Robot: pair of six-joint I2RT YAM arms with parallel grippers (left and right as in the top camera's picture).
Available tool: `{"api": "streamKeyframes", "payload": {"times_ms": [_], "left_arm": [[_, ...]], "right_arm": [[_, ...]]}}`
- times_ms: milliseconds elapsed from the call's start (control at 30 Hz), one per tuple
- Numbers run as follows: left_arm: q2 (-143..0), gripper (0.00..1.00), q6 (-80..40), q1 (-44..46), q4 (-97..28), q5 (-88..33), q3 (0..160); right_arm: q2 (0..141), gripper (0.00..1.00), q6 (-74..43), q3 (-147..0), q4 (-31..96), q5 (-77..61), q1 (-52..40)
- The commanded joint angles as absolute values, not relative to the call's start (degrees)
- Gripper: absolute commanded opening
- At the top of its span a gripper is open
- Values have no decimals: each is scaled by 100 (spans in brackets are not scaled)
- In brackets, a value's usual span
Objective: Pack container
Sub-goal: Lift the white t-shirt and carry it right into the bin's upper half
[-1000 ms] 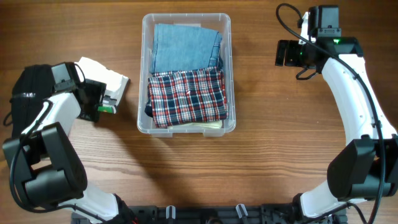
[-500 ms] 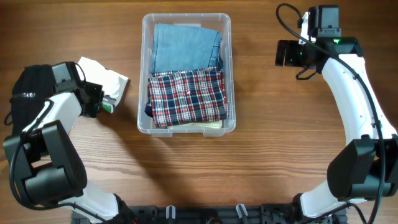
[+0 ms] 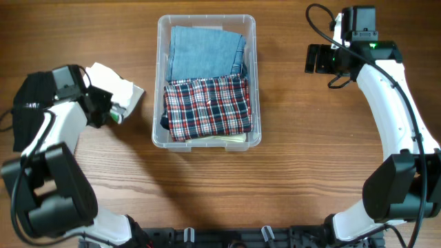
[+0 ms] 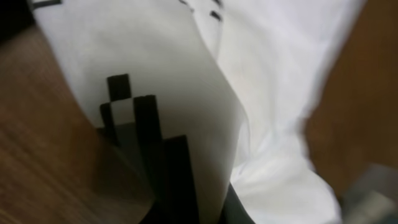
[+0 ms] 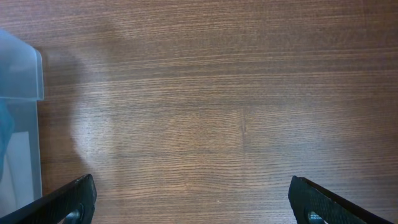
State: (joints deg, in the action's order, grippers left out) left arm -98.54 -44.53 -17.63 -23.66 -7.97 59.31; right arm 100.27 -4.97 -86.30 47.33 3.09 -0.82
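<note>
The white cloth point(image 3: 114, 81) is still outside the container, so I should lift my left gripper, carry the cloth over the folded blue denim piece point(image 3: 203, 52), lower it and let go.
The clear container point(image 3: 207, 18) stands in the middle of the table. It holds a folded blue denim piece point(image 3: 203, 52) at the far end and a folded red-and-blue plaid cloth point(image 3: 208, 105) at the near end. A white cloth point(image 3: 114, 81) lies to its left. My left gripper point(image 3: 114, 114) is shut on the near edge of this cloth. In the left wrist view the white cloth point(image 4: 249, 74) fills the frame and runs down between the dark fingers point(image 4: 174, 180). My right gripper point(image 3: 313, 58) stands open over bare wood right of the container, nothing between its fingertips point(image 5: 193, 202).
A black cloth point(image 3: 31, 100) lies at the far left, partly under my left arm. The container's corner point(image 5: 22, 62) shows at the left edge of the right wrist view, with bare wooden table beyond it.
My left gripper has closed on the white cloth's edge and lifted slightly, and the cloth has shifted a little with it. The right arm has not moved.
</note>
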Motion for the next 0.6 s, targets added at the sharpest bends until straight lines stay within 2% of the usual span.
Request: {"api": "streamKeyframes", "payload": {"times_ms": [0, 233, 400, 567], "left_arm": [[-9157, 4, -3911, -1728, -2294, -1651, 6552], [-8764, 4, -3627, -1431, -2300, -2578, 7481], [-8766, 4, -3590, -716, -2318, -2742, 8320], [-8777, 4, -3223, 156, -1820, -2735, 8589]], "right_arm": [[9894, 100, -602, -8735, 4718, 366, -78], [9894, 100, -602, -8735, 4718, 366, -78], [9894, 100, -604, -8737, 4718, 366, -78], [9894, 100, -602, -8735, 4718, 366, -78]]}}
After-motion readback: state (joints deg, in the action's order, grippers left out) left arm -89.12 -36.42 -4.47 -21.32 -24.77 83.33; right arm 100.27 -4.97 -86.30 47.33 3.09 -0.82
